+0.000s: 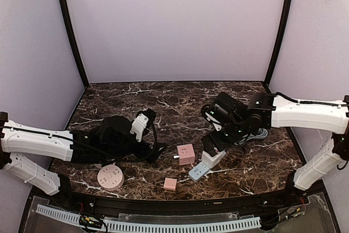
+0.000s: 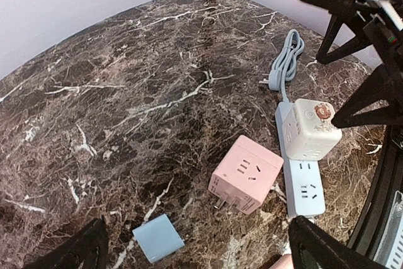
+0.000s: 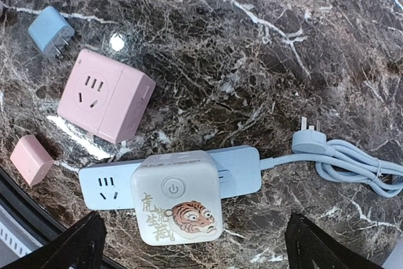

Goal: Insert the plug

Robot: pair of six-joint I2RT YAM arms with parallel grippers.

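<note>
My left gripper lowers its open fingers over the small blue adapter [image 2: 157,237] next and closes them on the sides, since the adapter lies below them on the tabletop.
A white cube plug [image 3: 178,196] with a tiger picture and a power button sits on top of the light blue power strip [image 3: 239,168], covering its middle. It also shows in the top view [image 1: 214,158] and in the left wrist view [image 2: 310,129]. My right gripper [image 3: 198,250] is open just above the cube, with one finger on each side and touching nothing. My left gripper [image 2: 195,256] is open and empty, well above the table to the left of a pink cube socket [image 2: 245,173]. A small blue adapter [image 2: 157,237] lies on the table below its fingers.
The strip's blue cable and plug [image 3: 308,143] lie coiled to the right. A small pink adapter [image 1: 170,184] and a round pink disc [image 1: 110,177] lie near the front edge. The pink cube socket [image 1: 186,154] lies just left of the strip.
</note>
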